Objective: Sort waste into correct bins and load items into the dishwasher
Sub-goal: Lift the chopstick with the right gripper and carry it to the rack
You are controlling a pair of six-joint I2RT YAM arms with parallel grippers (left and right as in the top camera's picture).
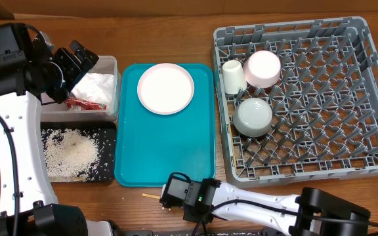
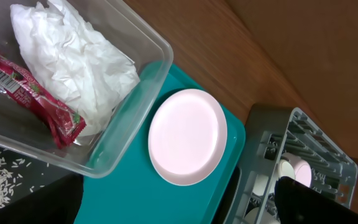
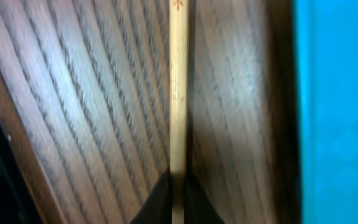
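Note:
The gap between grey bowl and rack side (image 1: 231, 129) is empty, so my right gripper needs to go up and outward and turn the chopstick to let it go there.
My right gripper (image 1: 165, 198) is low at the table's front edge, shut on a thin tan chopstick (image 3: 178, 93) that lies on the wood, its end (image 1: 151, 195) sticking out to the left. The black fingertips (image 3: 161, 205) pinch it from both sides. My left gripper (image 1: 83, 64) hangs open and empty over the clear tub (image 1: 113, 62), which holds the white napkin (image 2: 73, 56) and red wrapper (image 2: 36, 99). Rice grains (image 1: 71, 152) lie in the black tray (image 1: 108, 134). The pink plate (image 1: 166, 88) rests on the teal tray (image 1: 169, 151). The white cup (image 1: 233, 77), pink bowl (image 1: 262, 69) and grey bowl (image 1: 252, 117) sit in the grey rack (image 1: 346, 98).
The teal tray's edge (image 3: 340, 93) runs just behind the chopstick. The left arm's white link (image 1: 12, 151) stands along the table's left side. The right arm (image 1: 254, 203) stretches along the front edge. The rack's right half holds only pegs.

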